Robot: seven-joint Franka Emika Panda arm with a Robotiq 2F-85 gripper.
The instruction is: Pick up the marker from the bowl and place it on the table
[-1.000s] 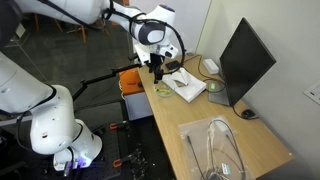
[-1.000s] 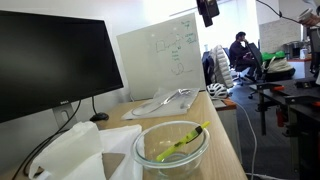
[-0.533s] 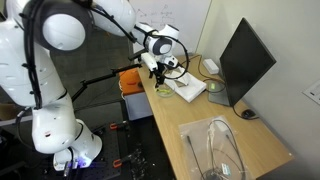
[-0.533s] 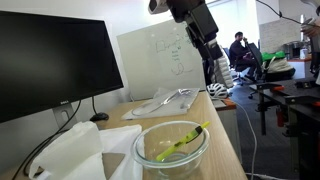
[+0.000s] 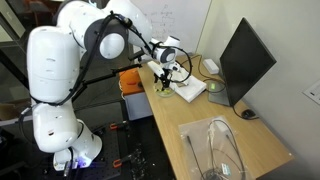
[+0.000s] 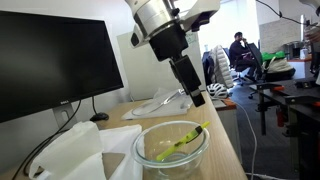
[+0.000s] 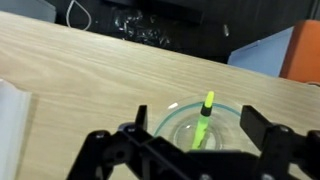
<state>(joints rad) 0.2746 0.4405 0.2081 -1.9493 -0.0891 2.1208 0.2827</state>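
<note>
My open gripper moves down into the bowl point(image 6: 150, 158) next, past the marker's raised tip, to the low near end of the marker point(image 6: 184, 143).
The bowl point(image 6: 150, 158) is small, clear with a blue-green rim, and stands on the wooden table point(image 6: 228, 150) near its edge. The yellowish-green marker point(image 6: 184, 143) lies tilted inside it, its tip resting on the rim. In the wrist view the marker point(image 7: 203, 118) sits in the bowl point(image 7: 172, 122), between my two fingers. My gripper point(image 7: 195, 128) is open and empty, hanging just above the bowl. In both exterior views the gripper point(image 6: 198, 97) point(image 5: 163, 78) is over the bowl point(image 5: 163, 91), apart from the marker.
A black monitor point(image 5: 243, 58) stands at the far side of the table. White packaging lies next to the bowl. Clear plastic packaging point(image 5: 222, 148) and an orange box point(image 5: 130, 80) are nearby.
The arm has swung in and come down from high above the table, so the open gripper now hangs right over the bowl. Bowl and marker have not moved.
</note>
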